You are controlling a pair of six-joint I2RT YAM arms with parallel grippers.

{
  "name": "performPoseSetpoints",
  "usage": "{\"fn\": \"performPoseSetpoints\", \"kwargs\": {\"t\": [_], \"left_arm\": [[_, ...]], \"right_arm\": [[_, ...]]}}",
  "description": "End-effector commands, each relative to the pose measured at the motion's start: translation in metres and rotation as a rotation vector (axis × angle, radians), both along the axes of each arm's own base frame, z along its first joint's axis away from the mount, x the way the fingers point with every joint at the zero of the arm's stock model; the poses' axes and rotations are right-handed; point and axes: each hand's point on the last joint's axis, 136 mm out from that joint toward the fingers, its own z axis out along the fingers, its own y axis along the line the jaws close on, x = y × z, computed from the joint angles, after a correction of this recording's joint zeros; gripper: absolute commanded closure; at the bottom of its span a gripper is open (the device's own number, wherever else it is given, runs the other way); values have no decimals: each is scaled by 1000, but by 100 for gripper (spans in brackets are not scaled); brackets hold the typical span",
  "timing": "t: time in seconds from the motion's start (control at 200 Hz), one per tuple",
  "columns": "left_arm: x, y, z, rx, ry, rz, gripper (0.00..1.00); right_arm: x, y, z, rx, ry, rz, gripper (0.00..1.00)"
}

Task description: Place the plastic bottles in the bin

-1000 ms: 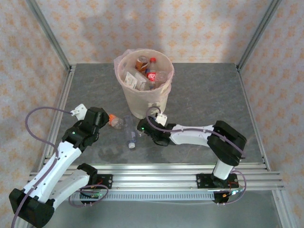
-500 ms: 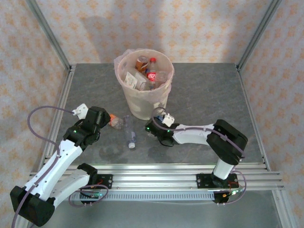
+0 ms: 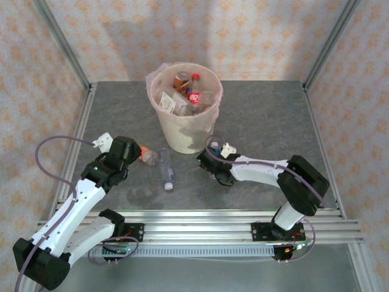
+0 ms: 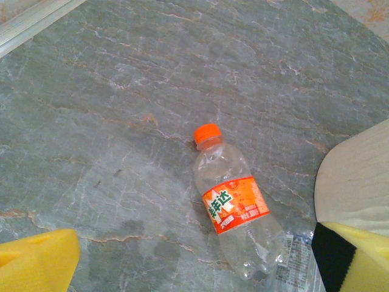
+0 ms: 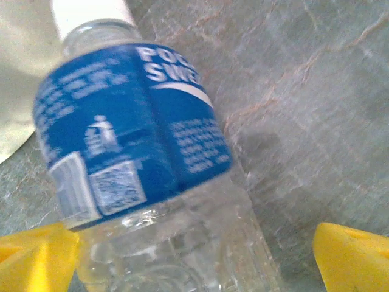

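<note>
I will move my right gripper outward along the slanting bottle next and turn it in line with the bottle to close around the blue label.
The cream bin [image 3: 182, 131] stands at the table's middle back with several plastic bottles [image 3: 193, 96] inside. On the table lies a clear bottle with an orange label and cap [image 4: 234, 207] [image 3: 148, 157], just ahead of my open left gripper [image 4: 194, 267] [image 3: 135, 153]. A second clear bottle [image 3: 166, 172] lies beside it. My right gripper [image 5: 191, 243] [image 3: 206, 159] is open at the bin's foot. A blue-labelled, white-capped bottle [image 5: 134, 140] lies between its yellow fingers [image 5: 349, 258], close to the left one, with a gap to the right one.
The bin's wall [image 4: 358, 176] is close on the right of the left wrist view and fills the upper left corner [image 5: 18, 73] of the right wrist view. An aluminium rail [image 3: 200, 222] runs along the near edge. Frame posts [image 3: 61, 42] stand at the back corners.
My right arm has swung right, away from the clear bottle in the middle, to the foot of the bin. The left arm and both floor bottles have hardly moved.
</note>
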Motion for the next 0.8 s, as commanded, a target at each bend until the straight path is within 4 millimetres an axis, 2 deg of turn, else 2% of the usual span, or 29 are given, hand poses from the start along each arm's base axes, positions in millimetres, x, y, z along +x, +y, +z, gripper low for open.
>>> {"fn": "performPoseSetpoints", "kwargs": {"t": [0.0, 0.345, 0.646, 0.796], "left_arm": [[1, 3, 4, -14, -20, 22, 0], [-2, 5, 4, -16, -33, 31, 0], [-3, 5, 3, -17, -29, 33, 0], [-3, 5, 3, -19, -30, 38, 0]], "right_arm": [[5, -10, 1, -93, 52, 57, 2], [21, -16, -15, -137, 149, 128, 3], [32, -31, -8, -139, 142, 132, 4], [37, -32, -10, -118, 155, 152, 7]]}}
